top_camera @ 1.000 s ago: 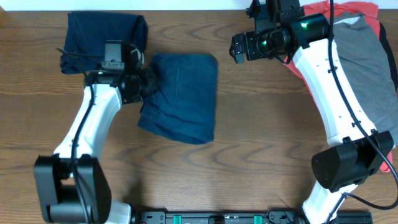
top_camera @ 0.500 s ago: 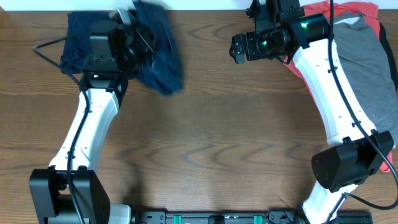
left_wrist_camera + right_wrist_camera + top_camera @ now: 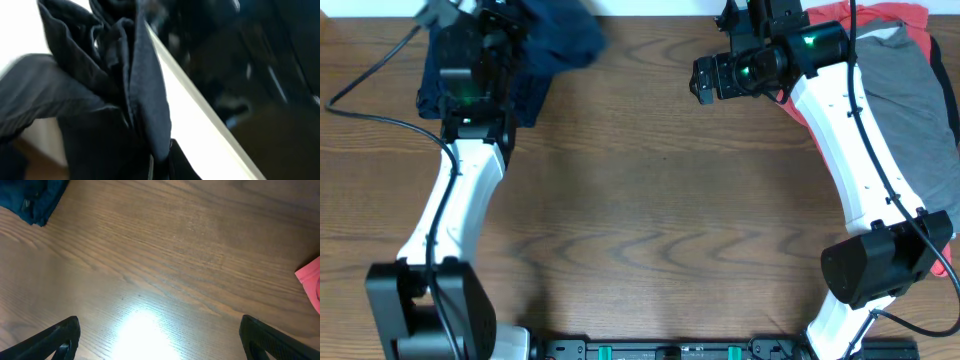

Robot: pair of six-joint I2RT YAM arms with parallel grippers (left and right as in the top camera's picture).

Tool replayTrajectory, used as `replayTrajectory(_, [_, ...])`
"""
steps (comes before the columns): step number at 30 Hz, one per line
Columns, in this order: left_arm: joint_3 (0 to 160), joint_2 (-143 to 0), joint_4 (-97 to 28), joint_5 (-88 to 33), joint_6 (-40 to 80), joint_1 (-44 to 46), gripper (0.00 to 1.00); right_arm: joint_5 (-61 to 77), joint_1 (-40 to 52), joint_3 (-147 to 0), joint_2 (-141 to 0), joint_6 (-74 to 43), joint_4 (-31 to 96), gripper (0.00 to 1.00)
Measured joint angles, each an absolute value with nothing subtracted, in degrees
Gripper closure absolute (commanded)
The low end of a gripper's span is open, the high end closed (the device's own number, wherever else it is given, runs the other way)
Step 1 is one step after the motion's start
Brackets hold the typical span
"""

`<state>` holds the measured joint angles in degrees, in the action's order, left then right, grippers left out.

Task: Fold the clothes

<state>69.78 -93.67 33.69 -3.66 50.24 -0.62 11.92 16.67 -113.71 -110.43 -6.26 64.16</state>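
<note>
My left gripper holds a navy garment and will carry it away from my base first, then lower it, to get it onto the navy garment that is lying there.
My left gripper (image 3: 505, 25) is shut on a folded navy garment (image 3: 560, 35) and holds it raised at the table's far left corner, over another folded navy garment (image 3: 435, 85) lying there. The left wrist view shows the held navy cloth (image 3: 100, 100) bunched close to the camera, hiding the fingertips. My right gripper (image 3: 705, 80) is open and empty, hovering above bare wood at the far right. In the right wrist view both open fingers show at the bottom corners around the right gripper (image 3: 160, 340), with a navy cloth corner (image 3: 35, 197) at top left.
A pile of unfolded clothes sits at the far right edge: a grey garment (image 3: 905, 100) over a red one (image 3: 865, 15), whose pink-red edge (image 3: 310, 277) shows in the right wrist view. The brown wooden table (image 3: 660, 220) fills the middle.
My left arm lifted the folded navy garment off the table's middle and swung it up and back toward the far left corner, over the other navy garment. The right arm has not moved.
</note>
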Motion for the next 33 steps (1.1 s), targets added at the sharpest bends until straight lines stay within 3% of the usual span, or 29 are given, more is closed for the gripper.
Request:
replayTrajectory(6, [69.8,-101.7,44.0,3.3,51.5,-4.6,0.94,11.9,16.7,-113.7,-110.4,-6.3,64.1,0.01])
replayTrajectory(16, [72.9,-115.8,49.9,6.4,56.9,-5.8,0.94,11.9,16.7,-113.7,-110.4,-6.2,63.7,0.01])
replayTrajectory(24, [81.9,-117.6,49.1,4.7,58.3,-5.8,0.94,11.0,16.7,-113.7,-110.4,-6.2,63.6,0.01])
replayTrajectory(33, [88.4,-117.7,38.9,3.6,57.8,-5.9,0.94,10.8,16.7,-113.7,-110.4,-6.3,63.6,0.01])
